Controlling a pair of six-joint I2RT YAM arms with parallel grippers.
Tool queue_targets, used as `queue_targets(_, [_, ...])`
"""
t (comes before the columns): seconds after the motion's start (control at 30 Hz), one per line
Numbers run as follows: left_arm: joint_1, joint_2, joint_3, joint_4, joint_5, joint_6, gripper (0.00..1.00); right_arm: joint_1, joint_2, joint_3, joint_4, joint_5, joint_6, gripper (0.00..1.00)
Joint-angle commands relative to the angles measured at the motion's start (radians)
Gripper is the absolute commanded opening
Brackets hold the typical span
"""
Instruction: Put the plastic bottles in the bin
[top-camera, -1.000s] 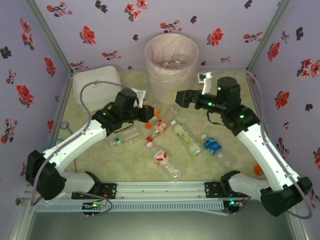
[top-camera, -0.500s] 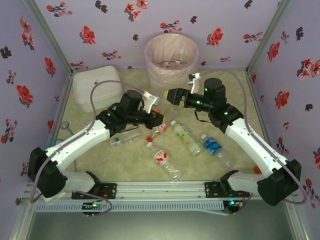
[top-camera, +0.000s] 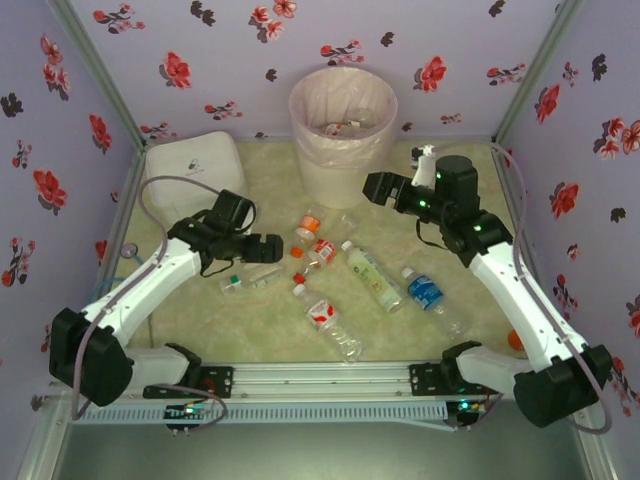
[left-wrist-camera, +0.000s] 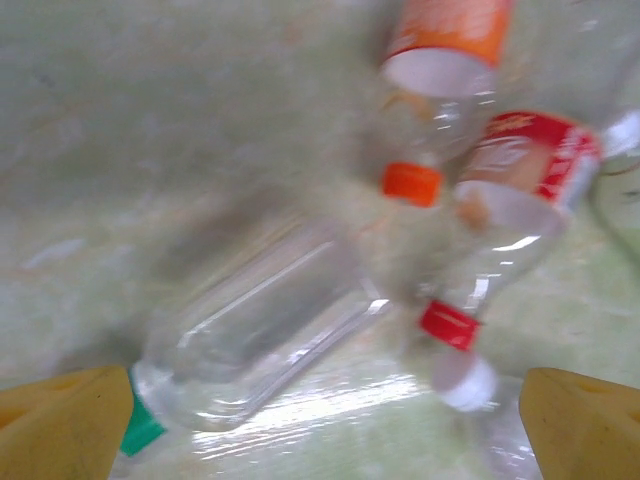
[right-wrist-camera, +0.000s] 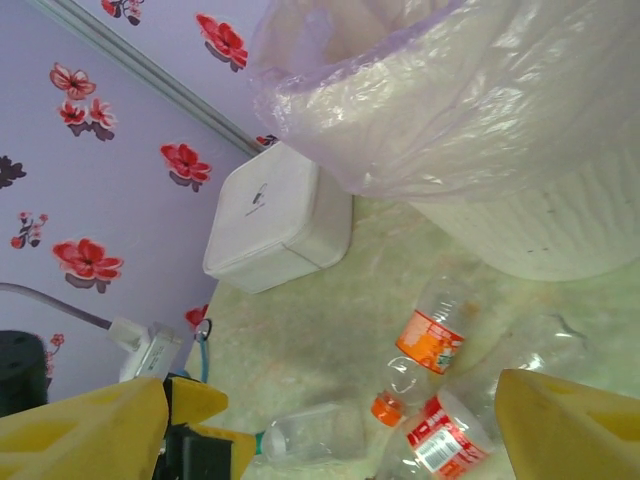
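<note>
My left gripper next needs to lower and draw back toward my base onto the clear green-capped bottle (top-camera: 250, 277) (left-wrist-camera: 260, 330), since that bottle lies on the tabletop beneath and nearer my base.
Several plastic bottles lie in the middle of the table: an orange-labelled bottle (top-camera: 305, 228) (left-wrist-camera: 445, 45) (right-wrist-camera: 430, 340), a red-labelled bottle (top-camera: 322, 250) (left-wrist-camera: 525, 165) (right-wrist-camera: 440, 440), a clear green-capped bottle (top-camera: 250, 277) (left-wrist-camera: 260, 330) (right-wrist-camera: 310, 430), a pale-green-labelled bottle (top-camera: 370, 275), a blue-labelled bottle (top-camera: 428, 295) and another red-labelled bottle (top-camera: 330, 320). The pale-pink bin (top-camera: 343, 130) (right-wrist-camera: 480, 120) stands at the back. My left gripper (top-camera: 275, 245) (left-wrist-camera: 320, 430) hangs open just above the green-capped bottle. My right gripper (top-camera: 378, 188) (right-wrist-camera: 330, 430) is open and empty in front of the bin, to its right.
A white lidded box (top-camera: 195, 170) (right-wrist-camera: 275, 215) sits at the back left beside the bin. A small orange object (top-camera: 516, 340) lies by the right arm's base. Flowered walls close the table on three sides.
My left gripper has drawn back to the left, away from the orange- and red-labelled bottles and over the green-capped one. My right gripper swung left toward the bin front, then back right.
</note>
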Motion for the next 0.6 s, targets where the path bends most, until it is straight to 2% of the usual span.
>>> queue_targets(0.0, [0.073, 0.045, -0.042, 0.007, -0.012, 0.066, 1.0, -0.02, -0.049, 0.021, -0.086, 0.037, -0.06, 0.86])
queue_targets(0.2, [0.108, 0.116, -0.114, 0.088, -0.001, 0.062, 1.0, -0.029, -0.103, 0.002, -0.155, 0.081, -0.088, 0.86])
queue_targets(0.33, [0.108, 0.154, -0.16, 0.133, 0.089, 0.043, 1.0, -0.031, -0.112, -0.003, -0.163, 0.084, -0.088, 0.86])
queue_targets(0.4, [0.094, 0.157, -0.181, 0.128, 0.132, 0.014, 1.0, -0.031, -0.113, -0.001, -0.165, 0.087, -0.089, 0.86])
queue_targets(0.57, [0.036, 0.08, -0.268, 0.118, 0.13, -0.081, 1.0, -0.032, -0.104, -0.004, -0.162, 0.105, -0.09, 0.86])
